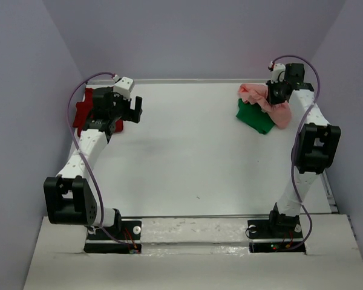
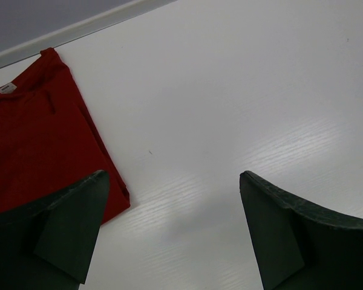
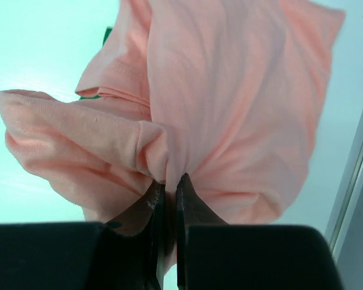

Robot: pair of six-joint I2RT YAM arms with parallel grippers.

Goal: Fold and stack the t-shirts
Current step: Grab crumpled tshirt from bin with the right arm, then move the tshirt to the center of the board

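Note:
The pink t-shirt is crumpled over the green one, so my right gripper will rise, sweep over the table's bare middle and lower to let go.
At the back right, the salmon-pink t-shirt [image 1: 277,109] lies crumpled over the bright green t-shirt [image 1: 253,115]. My right gripper [image 1: 272,96] is shut on a pinched fold of the pink t-shirt [image 3: 230,90], and a sliver of the green t-shirt [image 3: 107,35] shows behind it. The dark red t-shirt [image 1: 83,112] lies folded flat at the back left, partly under my left arm. My left gripper [image 1: 135,110] hangs open over bare table just right of the red t-shirt [image 2: 36,139], its fingers [image 2: 72,223] wide apart with nothing between them.
The white table [image 1: 187,151] is walled by grey panels at the back and both sides. A metal rail runs along the right edge [image 1: 330,193]. Both arm bases sit on the near edge, trailing cables.

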